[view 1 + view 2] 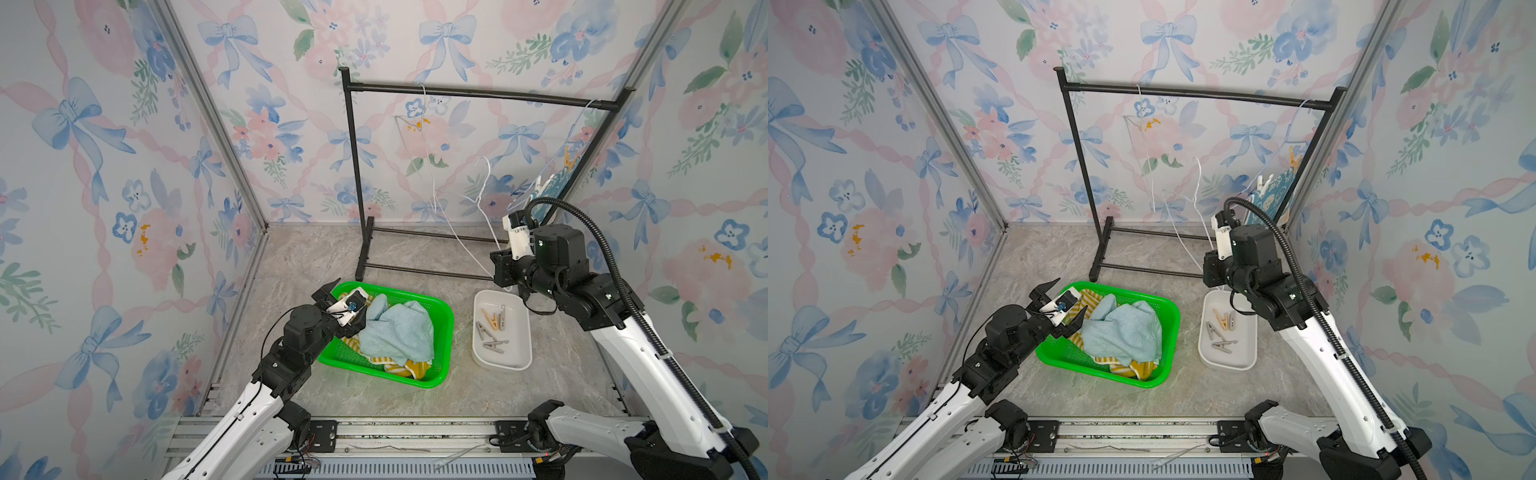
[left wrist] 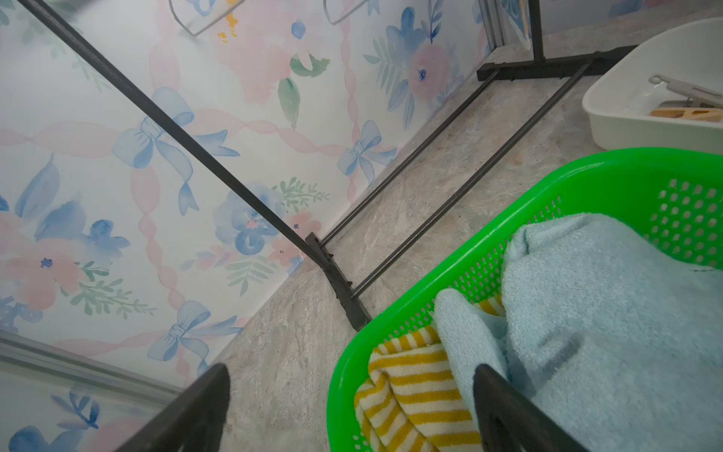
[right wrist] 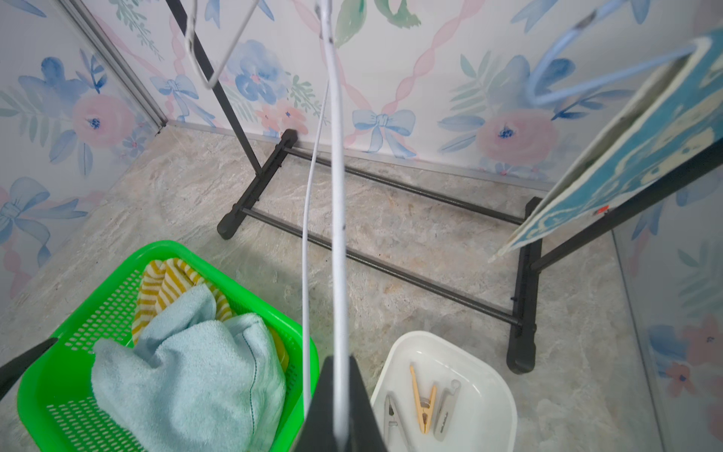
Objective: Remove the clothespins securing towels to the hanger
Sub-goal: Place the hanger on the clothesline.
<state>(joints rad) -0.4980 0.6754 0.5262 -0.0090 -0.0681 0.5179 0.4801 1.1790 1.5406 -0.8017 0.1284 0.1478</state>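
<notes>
My right gripper will next move up and outward, as the bar's bare part (image 1: 470, 92) lies above and outward of it. It will lower the white hanger's hook over that part and let go of the hanger's wire.
A blue bunny towel (image 1: 550, 187) hangs on a pale blue hanger (image 3: 594, 78) at the rack's right end, pinned by a tan clothespin (image 1: 570, 160) and a white clothespin (image 1: 538, 185). My right gripper (image 1: 500, 266) is shut on the wire of a bare white hanger (image 3: 336, 156), above the white tray (image 1: 519, 345). My left gripper (image 1: 343, 307) stands open over the left corner of the green basket (image 1: 448, 309), with nothing between its fingers (image 2: 219, 387). The teal towel (image 1: 395, 332) and the yellow-striped towel (image 1: 415, 368) lie in the basket.
The tray holds several loose clothespins (image 1: 492, 324), grey and tan. The black rack (image 1: 478, 93) stands at the back, its base bars (image 1: 428, 272) on the floor behind basket and tray. A white bare hanger (image 1: 409, 124) hangs from its rail.
</notes>
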